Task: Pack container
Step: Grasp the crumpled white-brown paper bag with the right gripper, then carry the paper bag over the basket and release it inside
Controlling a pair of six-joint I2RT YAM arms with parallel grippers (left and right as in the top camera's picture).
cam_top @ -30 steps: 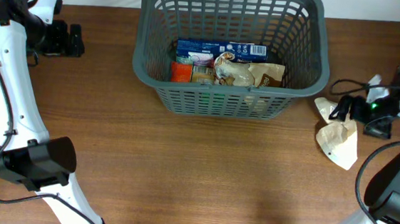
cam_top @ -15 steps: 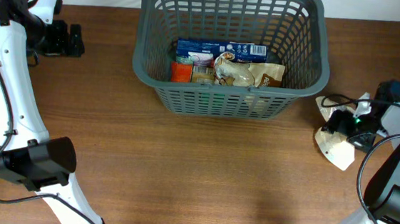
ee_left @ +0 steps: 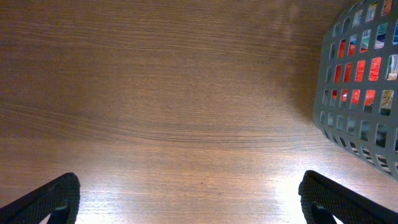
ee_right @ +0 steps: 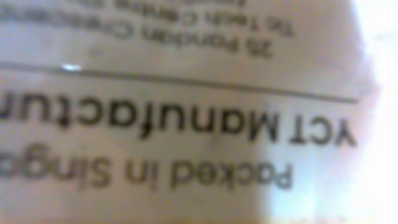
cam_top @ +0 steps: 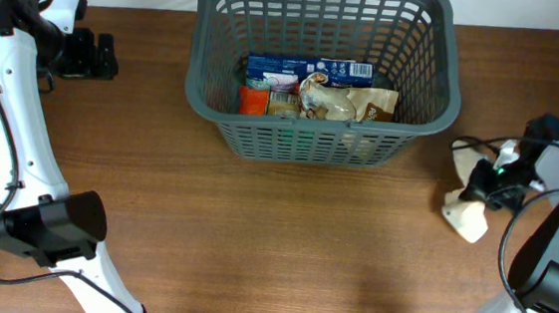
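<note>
I next need to lift my right gripper over the basket's rim, then let the beige packet drop from above onto the things [cam_top: 376, 104] inside, as the beige packet [cam_top: 466, 219] is still outside the basket.
The container [cam_top: 313, 139], a large dark grey slotted basket, stands at the back middle of the table and shows at the right edge of the left wrist view as grey lattice [ee_left: 364, 93]. Inside lie a blue box [cam_top: 306, 71], a red packet [cam_top: 253, 99] and a brown packet [cam_top: 376, 104]. Right of the basket lies a beige paper packet [cam_top: 466, 219], with my right gripper [cam_top: 485, 183] shut on its upper part. Its printed label [ee_right: 186, 124] fills the right wrist view and hides the fingers. My left gripper [ee_left: 193, 205] [cam_top: 102, 56] hangs open over bare wood at the far left.
Black cables [cam_top: 480, 144] loop beside the right gripper. The white left arm [cam_top: 2, 125] runs down the table's left side, and the right arm's base [cam_top: 556, 268] stands at the front right corner. Brown wooden tabletop [cam_top: 282, 247] stretches in front of the basket.
My right gripper dropped onto the beige packet and shut on it. The packet has bunched up and shifted slightly toward the table's front. The left arm has stayed put.
</note>
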